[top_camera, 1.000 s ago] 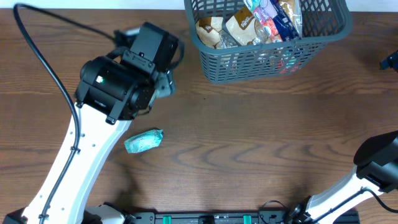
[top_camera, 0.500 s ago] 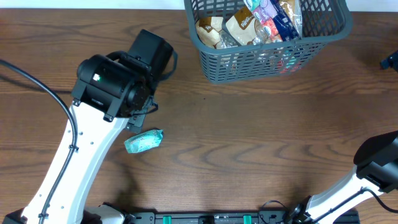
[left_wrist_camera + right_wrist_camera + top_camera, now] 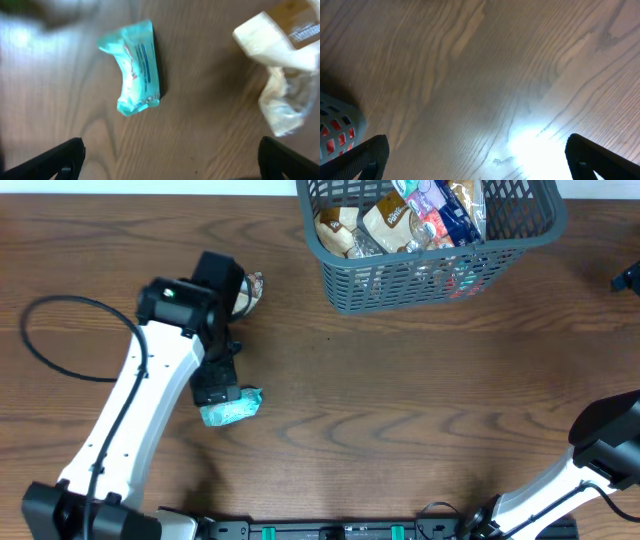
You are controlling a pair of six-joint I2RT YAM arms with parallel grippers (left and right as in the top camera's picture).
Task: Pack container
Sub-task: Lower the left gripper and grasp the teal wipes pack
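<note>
The teal packet is below my left gripper and is narrower than the gap between my open fingers, so I should lower them around the packet's middle point(image 3: 231, 409) point(image 3: 137, 72).
The container point(image 3: 430, 242), a dark grey-blue slotted basket, stands at the back of the table with several snack packets inside. My left gripper point(image 3: 216, 345) points down at the table, open and empty. Just below it lies a teal packet point(image 3: 232, 408), and behind it a beige packet point(image 3: 248, 292). In the left wrist view the teal packet point(image 3: 135, 67) and the beige packet point(image 3: 280, 75) lie ahead of the left gripper point(image 3: 170, 165), clear of both fingers. My right gripper point(image 3: 480, 160) is open over bare wood, and a corner of the container point(image 3: 337, 125) shows at its left.
The table point(image 3: 400, 400) is dark brown wood. My right arm point(image 3: 605, 445) rises from the front right corner. The left arm's cable point(image 3: 60, 340) loops over the table at the left.
My left arm has lowered its gripper over the two packets and turned it about a quarter turn. The beige packet, covered before, now lies in sight. The right arm has not moved.
</note>
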